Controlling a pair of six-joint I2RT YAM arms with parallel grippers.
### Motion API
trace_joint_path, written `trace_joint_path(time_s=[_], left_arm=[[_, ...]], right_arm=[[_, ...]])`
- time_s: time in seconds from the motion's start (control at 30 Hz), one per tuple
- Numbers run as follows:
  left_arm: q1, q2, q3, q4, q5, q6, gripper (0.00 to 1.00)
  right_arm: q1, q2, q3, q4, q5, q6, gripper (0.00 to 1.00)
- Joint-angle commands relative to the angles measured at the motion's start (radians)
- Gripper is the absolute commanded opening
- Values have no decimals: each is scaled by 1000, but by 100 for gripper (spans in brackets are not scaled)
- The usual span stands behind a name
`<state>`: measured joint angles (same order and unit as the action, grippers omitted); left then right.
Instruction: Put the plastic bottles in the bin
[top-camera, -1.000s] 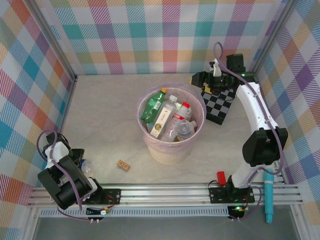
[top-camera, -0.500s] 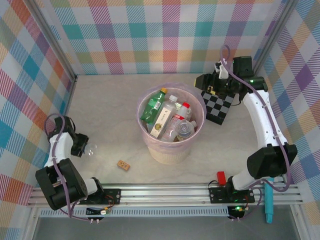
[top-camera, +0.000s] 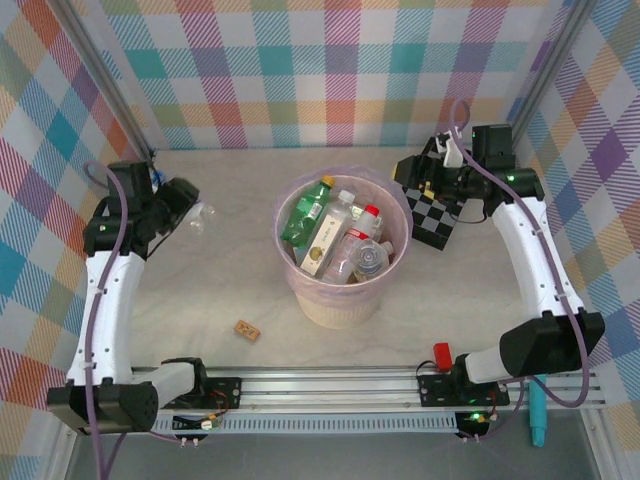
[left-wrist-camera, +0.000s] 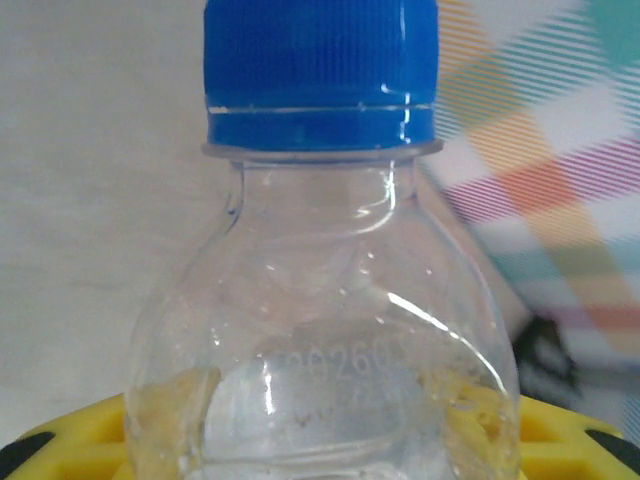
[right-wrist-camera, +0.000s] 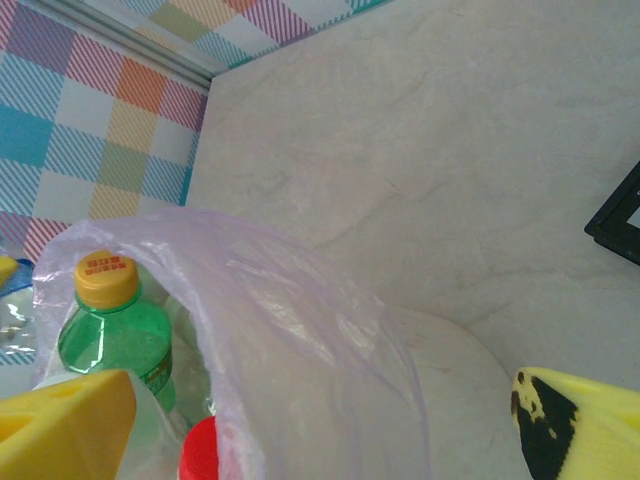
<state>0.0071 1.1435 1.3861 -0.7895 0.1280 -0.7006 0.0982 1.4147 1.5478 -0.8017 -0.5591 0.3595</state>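
Observation:
The clear bottle should next swing in the robot's left gripper over the bin's rim to the bin's free gap on the checkerboard side, and the gripper should then release the bottle there.
A clear plastic bottle (left-wrist-camera: 320, 330) with a blue cap (left-wrist-camera: 320, 75) sits between the yellow fingers (left-wrist-camera: 60, 445) of my left gripper (left-wrist-camera: 320, 455), which is shut on it. From above, that left gripper (top-camera: 188, 213) holds the bottle (top-camera: 201, 217) in the air, left of the bin (top-camera: 340, 305). The cream bin, lined with a pink bag (right-wrist-camera: 300, 320), holds several bottles, among them a green one (top-camera: 305, 212) with a yellow cap (right-wrist-camera: 105, 278). My right gripper (top-camera: 415, 180) hangs open at the bin's back right rim, its fingertips (right-wrist-camera: 65, 420) either side of the bag edge.
A black-and-white checkerboard (top-camera: 445, 215) lies right of the bin under the right arm. A small brown block (top-camera: 246, 329) lies on the table at the front left of the bin. A red item (top-camera: 442, 352) sits by the right arm's base. Checked walls enclose three sides.
My left arm has swung from the front left corner up and back towards the bin's left, carrying the bottle it closed on. The right gripper has drifted slightly right.

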Motion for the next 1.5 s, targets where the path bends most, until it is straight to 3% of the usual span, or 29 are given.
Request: trace_joint_path(time_s=[0.0,0.17,0.27,0.43,0.6,0.8,0.9,1.03,1.27,1.47], left_arm=[[-158,13,121,96,48,-23,30],[-472,147,281,287,10,-1,29],[-603,261,392,345,-16,42,28],[-743,450,570,352,-9,83,28],[-847,609,759,198,-46,177,28],[-919,689,850,29,-84,202,35],[-937,685,842,-29,-105,211,42],[-945,661,804,-28,-97,225,63],[-944,629,795,14,-105,259,79],[-916,550,791,3,-187,282,79]], right_arm=[[-6,-26,-9,30,-17,32,96],[-6,-33,-4,41,-32,43,96],[-6,-36,1,39,-29,51,96],[-6,-39,10,33,-30,45,95],[-11,-26,46,13,-21,30,94],[-29,-19,67,6,-25,14,94],[-29,-14,78,4,-25,-4,94],[-29,4,104,6,-47,-10,94],[-11,33,181,-27,-63,-50,94],[23,34,226,-109,-58,-86,89]])
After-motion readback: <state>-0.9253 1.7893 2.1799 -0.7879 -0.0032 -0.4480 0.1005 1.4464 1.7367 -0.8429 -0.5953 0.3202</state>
